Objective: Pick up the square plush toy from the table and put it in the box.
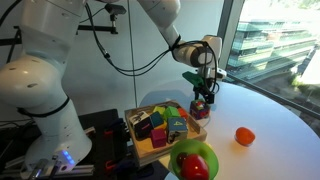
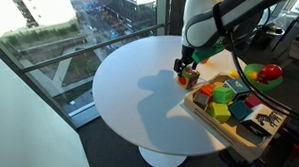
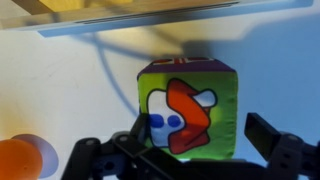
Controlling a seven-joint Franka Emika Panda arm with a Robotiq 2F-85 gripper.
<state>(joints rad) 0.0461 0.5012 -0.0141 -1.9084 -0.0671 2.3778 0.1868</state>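
My gripper closes its open fingers on opposite sides of the square plush toy next.
The square plush toy [image 1: 200, 109] sits on the white round table [image 1: 270, 120], close beside the box. It also shows in an exterior view [image 2: 189, 79]. In the wrist view its top face [image 3: 190, 95] is green with a white, red and blue patch. My gripper [image 1: 203, 92] [image 2: 185, 66] is right above it, open, with a finger on each side of the toy [image 3: 200, 128]. A gap shows between the toy and the right finger. The box [image 1: 140, 152] [image 2: 204, 116] is a light-wood tray holding several coloured blocks.
An orange ball [image 1: 244, 136] [image 3: 15, 160] lies on the table near the toy. A bright green bowl [image 1: 205, 152] [image 2: 253, 70] with a red round thing [image 1: 194, 167] [image 2: 273, 72] stands next to the box. A window runs behind the table.
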